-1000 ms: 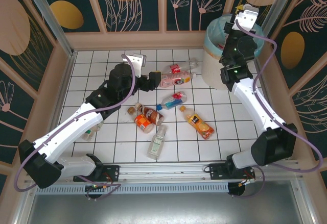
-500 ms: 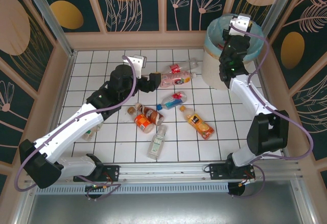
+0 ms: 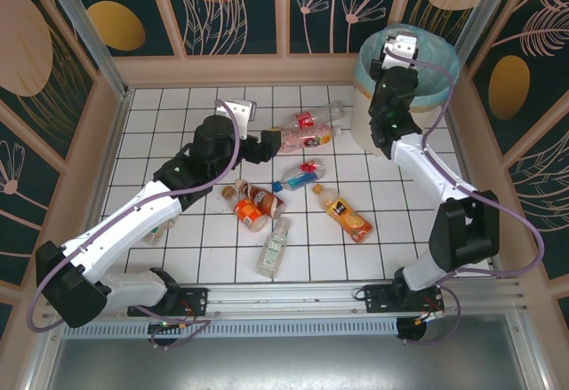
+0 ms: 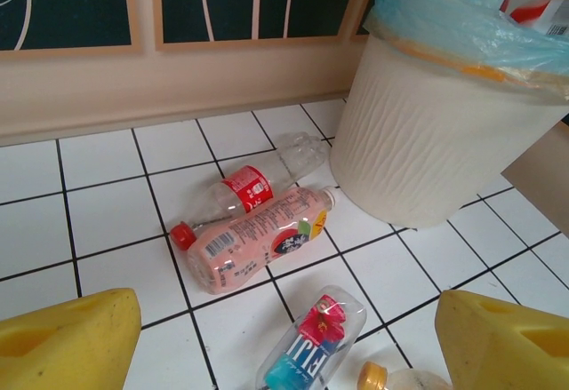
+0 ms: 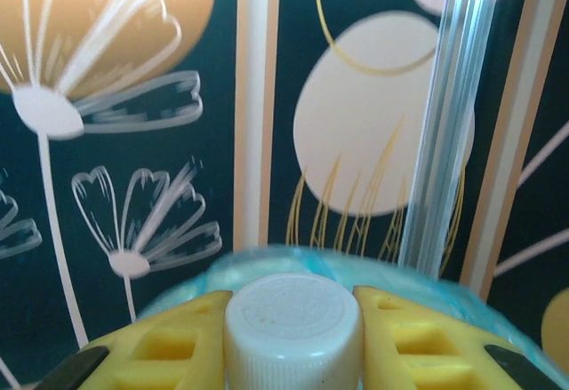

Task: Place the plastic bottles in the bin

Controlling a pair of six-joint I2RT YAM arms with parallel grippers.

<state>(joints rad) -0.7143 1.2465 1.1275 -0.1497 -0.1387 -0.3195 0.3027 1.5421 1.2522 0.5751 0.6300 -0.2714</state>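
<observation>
My right gripper turns and moves in from the bin's rim over the teal-lined bin opening (image 5: 391,276) next. It releases the white-capped bottle (image 5: 293,314), as the bin's rim lies close below.
Over the near-left rim of the bin (image 3: 418,88), my right gripper (image 3: 394,63) is raised. Up close, the right gripper (image 5: 293,328) is shut on a white-capped bottle (image 5: 293,314), with the teal liner (image 5: 427,283) just behind it. My left gripper (image 3: 271,139) is open and well above the tiles, and points at a pink bottle (image 3: 302,138). From the left wrist, the left gripper (image 4: 284,323) hangs open above the tiles. Ahead of it lie the pink bottle (image 4: 258,239), a clear red-labelled bottle (image 4: 249,186) and a blue-labelled bottle (image 4: 311,346). The bin (image 4: 427,141) stands to their right.
More bottles lie mid-table: an orange one (image 3: 342,213), two brown-red ones (image 3: 252,203), a clear one with a white cap (image 3: 276,246) and one under the left forearm (image 3: 158,230). Wooden walls (image 3: 231,70) close the tiled floor on three sides.
My right arm has swung left over the bin with the bottle in its grip. The left gripper has sunk slightly toward the pink bottle.
</observation>
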